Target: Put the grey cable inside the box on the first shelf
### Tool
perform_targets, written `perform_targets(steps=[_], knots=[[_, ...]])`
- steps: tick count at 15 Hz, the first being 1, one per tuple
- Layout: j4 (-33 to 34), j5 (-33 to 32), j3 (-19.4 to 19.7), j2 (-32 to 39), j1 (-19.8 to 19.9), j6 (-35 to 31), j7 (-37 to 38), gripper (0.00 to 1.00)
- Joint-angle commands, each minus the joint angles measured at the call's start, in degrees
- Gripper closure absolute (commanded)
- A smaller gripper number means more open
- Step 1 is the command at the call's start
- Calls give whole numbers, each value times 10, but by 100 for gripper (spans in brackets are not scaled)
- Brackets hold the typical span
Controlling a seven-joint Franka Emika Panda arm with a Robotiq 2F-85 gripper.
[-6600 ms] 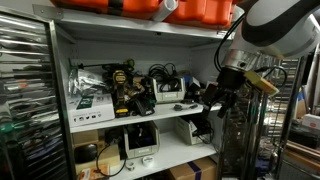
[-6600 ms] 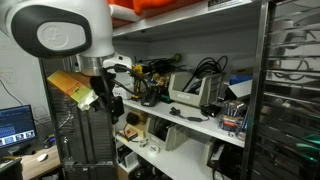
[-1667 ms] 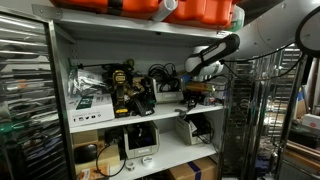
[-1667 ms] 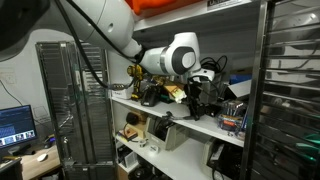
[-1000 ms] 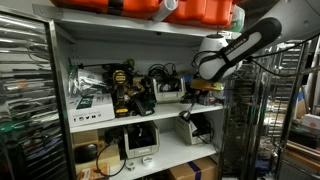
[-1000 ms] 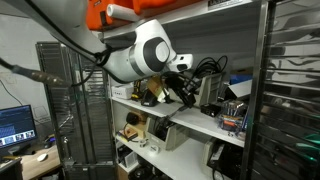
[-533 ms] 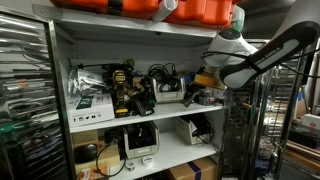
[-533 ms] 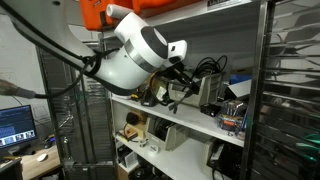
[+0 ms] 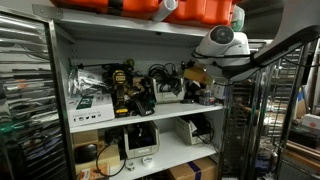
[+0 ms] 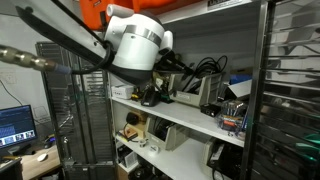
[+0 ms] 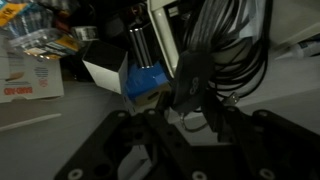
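Observation:
I will next turn my gripper and move it outward to let go of the flat dark plastic thing in the pale-grey box (image 9: 170,94) (image 11: 232,58), because cable loops are already in that box, outward of my gripper.
In the wrist view my gripper (image 11: 183,106) is shut, and a flat dark plastic thing sits between its fingers, with cable loops (image 11: 228,40) behind. The picture is dim. In an exterior view the gripper (image 9: 192,90) hangs at the right end of the first shelf (image 9: 140,118), just beside the low pale-grey box (image 9: 170,94) that holds tangled cables. From the other side the arm's large white joint (image 10: 140,45) hides the gripper; the box (image 10: 186,96) and the shelf edge (image 10: 195,123) show to its right.
Yellow-and-black drills (image 9: 125,85) and a white labelled box (image 9: 90,100) fill the shelf's left half. A blue item (image 11: 150,78) stands close ahead of the fingers. Orange cases (image 9: 170,10) sit on top, wire racks (image 9: 25,100) flank the unit, and bins and boxes are below.
The arm's white joint has swung upward and toward the shelf front, so it now covers less of the shelf. The gripper has closed near the box.

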State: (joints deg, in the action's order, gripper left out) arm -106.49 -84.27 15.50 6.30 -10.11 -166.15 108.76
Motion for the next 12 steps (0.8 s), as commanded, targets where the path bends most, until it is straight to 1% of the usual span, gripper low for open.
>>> perform_targets(steps=[1, 3, 8, 10, 12], knots=[[81, -136, -3, 42, -20, 25, 138, 85], [111, -209, -6, 62, -29, 48, 198, 85], [161, -356, -14, 119, -46, 112, 282, 85], [176, -393, -17, 140, -49, 142, 301, 85], [193, -410, -18, 162, -50, 172, 308, 85]])
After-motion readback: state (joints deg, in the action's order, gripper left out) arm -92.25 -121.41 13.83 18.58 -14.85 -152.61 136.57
